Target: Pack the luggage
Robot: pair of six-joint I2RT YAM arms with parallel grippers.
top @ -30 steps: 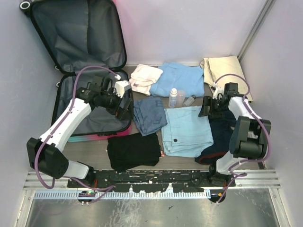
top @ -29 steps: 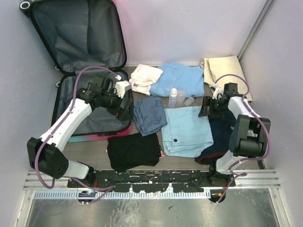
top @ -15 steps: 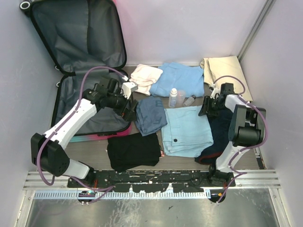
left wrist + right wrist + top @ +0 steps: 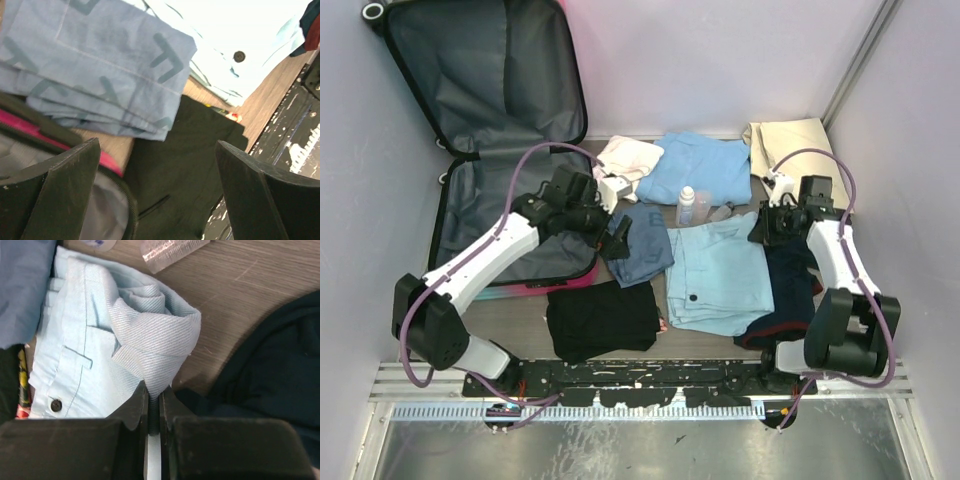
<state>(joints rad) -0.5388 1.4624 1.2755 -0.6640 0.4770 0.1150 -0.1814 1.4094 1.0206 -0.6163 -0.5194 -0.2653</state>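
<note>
My right gripper holds the trousers (image 4: 720,278). Next it should lift them, carry them to the left in the top view over the luggage's empty grey base (image 4: 485,205), lower them and let go.
The luggage (image 4: 510,225) lies open at the left, its dark grey lined lid (image 4: 480,70) leaning on the back wall. Its pink rim (image 4: 30,127) shows in the left wrist view. My left gripper (image 4: 617,238) hangs open over the gap between the luggage, a folded blue-grey garment (image 4: 642,248) (image 4: 100,75) and a black garment (image 4: 602,318) (image 4: 185,165); nothing is between its fingers (image 4: 65,190). My right gripper (image 4: 766,224) (image 4: 154,392) is shut on a bunched corner of the light blue trousers (image 4: 720,278) (image 4: 145,335), raised slightly off the table.
A navy cloth heap (image 4: 790,285) (image 4: 280,375) lies under the right arm. Behind are a white-pink cloth (image 4: 625,160), a blue shirt (image 4: 698,165) and a cream cloth (image 4: 798,148). A small white bottle (image 4: 686,206) and a clear tube (image 4: 720,212) (image 4: 170,247) lie mid-table.
My right gripper has shut on the trousers' corner and pulled it up. My left arm has swung right, from over the luggage to the blue-grey garment's edge.
</note>
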